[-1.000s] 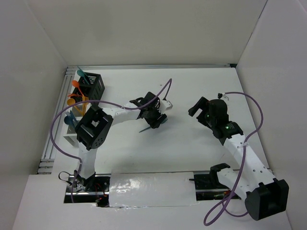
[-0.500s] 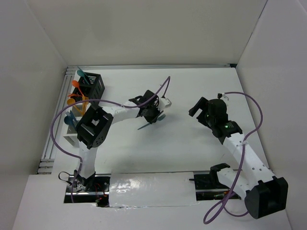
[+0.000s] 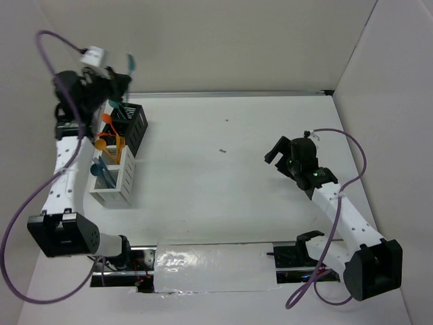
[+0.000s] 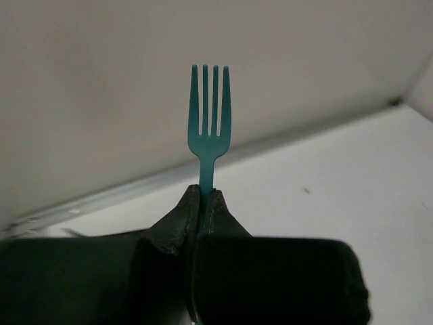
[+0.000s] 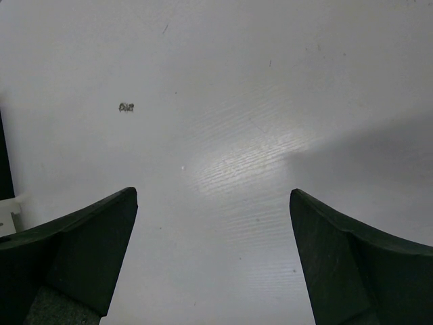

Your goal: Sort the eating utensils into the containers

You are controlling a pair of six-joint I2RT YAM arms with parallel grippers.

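Note:
I need to lower the teal fork's handle with my left gripper first onto the far end of the black container [image 3: 127,112], as another teal utensil already stands there.
My left gripper [image 4: 204,193] is shut on the handle of a teal fork [image 4: 210,115], whose tines point up in the left wrist view. From above, that gripper [image 3: 120,80] hangs high at the far left, over the black container [image 3: 132,122], with the teal fork [image 3: 130,63] sticking out of it. The black container holds a teal utensil [image 3: 116,105] and an orange one [image 3: 108,120]. The white container [image 3: 116,178] in front of it holds yellow-orange [image 3: 116,143] and dark blue utensils [image 3: 99,169]. My right gripper [image 3: 280,153] stands open over bare table, nothing between its fingers [image 5: 81,237].
Both containers sit against a metal rail [image 3: 76,183] along the left wall. A small dark speck [image 3: 222,150] lies mid-table. White walls close in the back and sides. A taped strip [image 3: 213,265] runs along the near edge between the arm bases.
My left gripper closed on the teal fork at mid-table, then swung up and to the far left with it, over the black container. The right arm barely moved.

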